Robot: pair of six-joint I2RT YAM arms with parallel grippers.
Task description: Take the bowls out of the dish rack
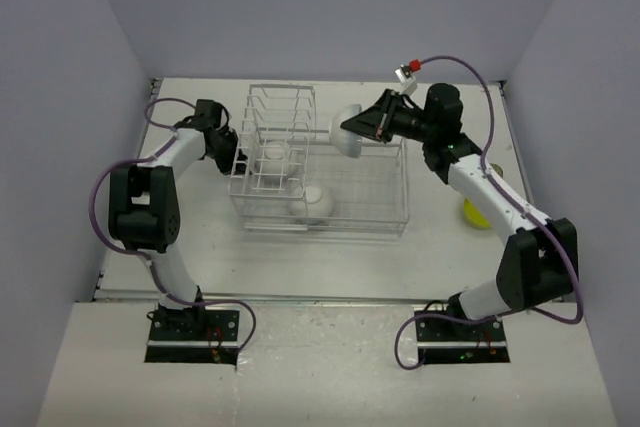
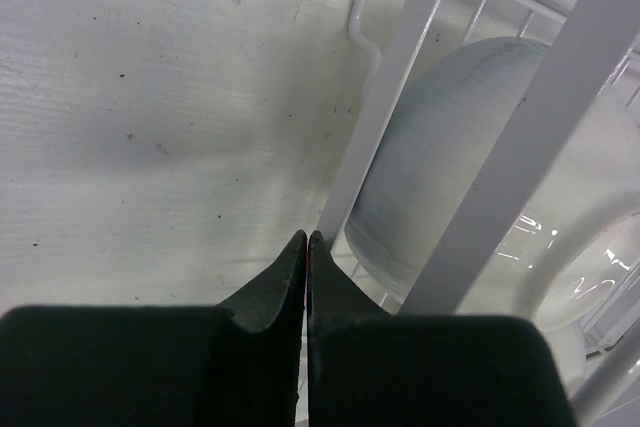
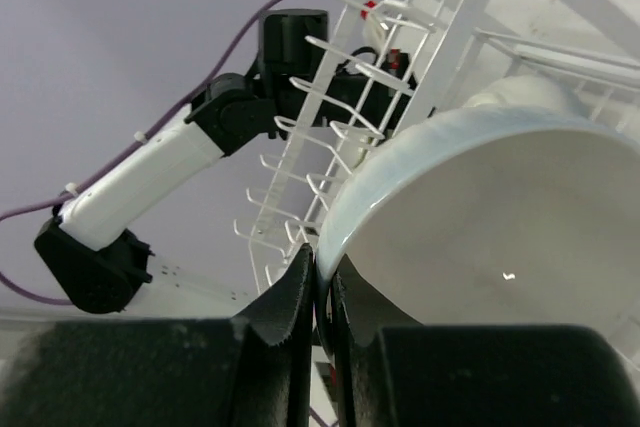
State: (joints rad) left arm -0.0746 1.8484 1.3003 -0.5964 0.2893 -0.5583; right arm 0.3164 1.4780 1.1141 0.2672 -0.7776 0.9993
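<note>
The robot's right gripper will next swing to the right in the top view, tilt downward and lower the white bowl past the lime-yellow bowl, where the table is open.
The white wire dish rack [image 1: 380, 209] stands mid-table, its taller slotted section at the left end. My right gripper [image 1: 362, 127] is shut on the rim of a white bowl [image 1: 347, 147] and holds it above the rack's far side. In the right wrist view the jaws [image 3: 322, 269] pinch that bowl's [image 3: 500, 237] rim. Two more white bowls [image 1: 275, 153] [image 1: 316, 199] sit in the rack. My left gripper [image 1: 235, 144] is shut and empty, just outside the rack's left end. In the left wrist view its tips [image 2: 307, 237] are next to a rack wire [image 2: 400, 77], with a white bowl [image 2: 440, 147] behind it.
A lime-yellow bowl [image 1: 476, 214] lies on the table at the right, partly hidden by my right arm. Purple walls close in the table at the back and on both sides. My left arm [image 3: 150, 177] shows beyond the rack in the right wrist view.
</note>
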